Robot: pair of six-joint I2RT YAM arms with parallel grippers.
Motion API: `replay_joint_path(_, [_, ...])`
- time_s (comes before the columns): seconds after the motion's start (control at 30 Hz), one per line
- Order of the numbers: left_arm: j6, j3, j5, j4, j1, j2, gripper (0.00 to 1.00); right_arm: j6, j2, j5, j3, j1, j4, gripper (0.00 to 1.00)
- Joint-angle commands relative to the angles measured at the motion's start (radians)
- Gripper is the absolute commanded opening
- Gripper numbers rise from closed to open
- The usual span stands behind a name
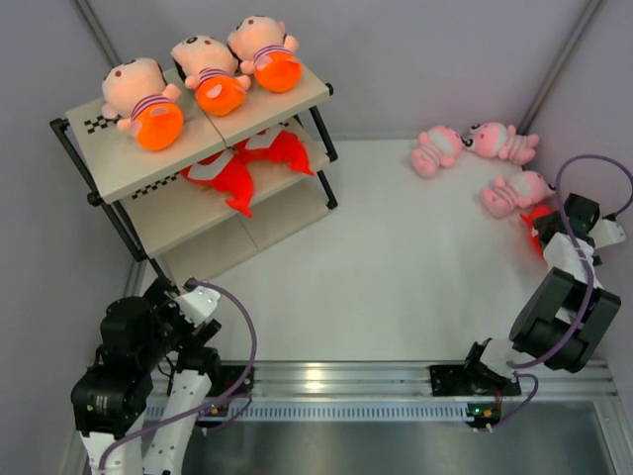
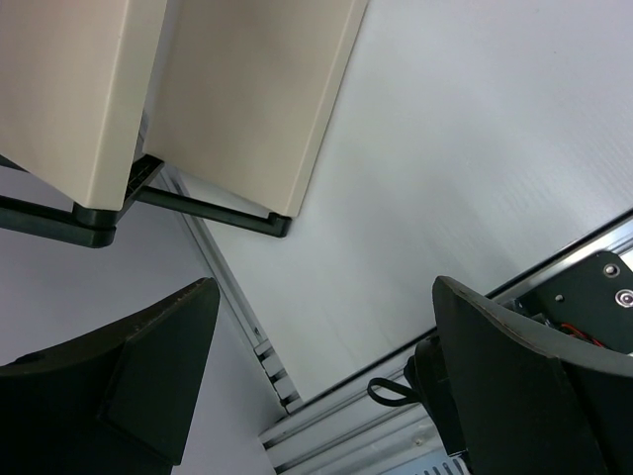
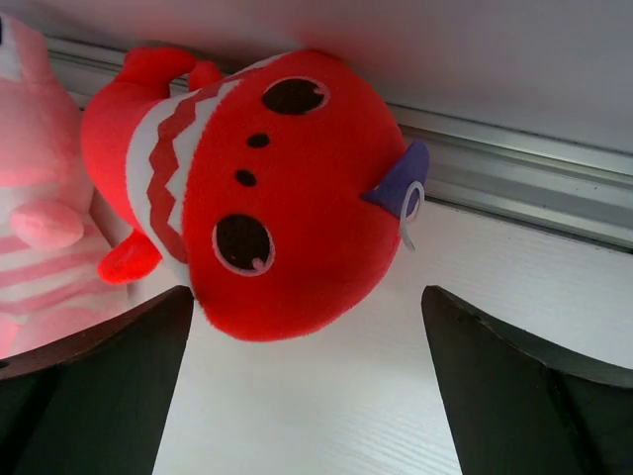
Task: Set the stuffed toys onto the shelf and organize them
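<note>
My right gripper lowers to the red fish next, at the edge of its head beside one eye, since that edge faces the gripper's open fingers.
The shelf (image 1: 119,178) stands at the far left. Two red-orange fish plush (image 1: 226,176) (image 1: 285,150) lie on its middle tier. Three pink striped plush (image 1: 436,149) (image 1: 504,142) (image 1: 515,193) lie on the table at the far right. A third red fish (image 1: 537,220) lies beside the nearest pink one, partly hidden by my right gripper (image 1: 550,236). In the right wrist view the fish (image 3: 282,198) lies just beyond my open, empty right gripper (image 3: 307,391), with a pink plush (image 3: 40,228) at its left. My left gripper (image 2: 326,381) is open and empty near the shelf's lowest boards (image 2: 237,99).
Three larger peach dolls with orange bottoms (image 1: 143,99) (image 1: 213,74) (image 1: 265,51) fill the shelf's top tier. An aluminium rail (image 1: 396,381) runs along the near edge. Grey walls close in the table at the back and right, close behind the fish.
</note>
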Motion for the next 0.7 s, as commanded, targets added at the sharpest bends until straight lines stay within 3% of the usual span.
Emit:
replay_joint_path(0.0, [0.007,0.017,0.005,-0.089,0.007,0.026,0.95,0.012,0.039,0.024,0.053,-0.010,0.097,0.99])
replay_joint_path(0.1, [0.007,0.017,0.007,-0.089,0.010,0.032,0.95,-0.011,0.088,0.026,0.061,-0.022,0.120,0.91])
replay_joint_path(0.2, [0.010,0.017,0.008,-0.091,0.010,0.035,0.95,-0.025,0.125,0.026,0.055,-0.038,0.142,0.67])
replay_joint_path(0.23, [0.010,0.021,0.012,-0.091,0.012,0.037,0.95,-0.030,0.133,0.028,0.050,-0.045,0.148,0.47])
replay_joint_path(0.33, [0.009,0.025,0.013,-0.091,0.013,0.041,0.95,-0.070,0.133,0.050,0.052,-0.050,0.137,0.06])
replay_joint_path(0.5, [0.009,0.048,0.041,-0.089,0.013,0.048,0.95,-0.120,0.043,0.032,0.039,-0.044,0.140,0.00])
replay_joint_path(0.6, [0.002,0.085,0.067,-0.088,0.013,0.061,0.95,-0.246,-0.075,0.139,0.049,0.043,0.136,0.00])
replay_joint_path(0.67, [-0.002,0.102,0.085,-0.085,0.013,0.069,0.95,-0.371,-0.173,0.248,0.049,0.183,0.145,0.00])
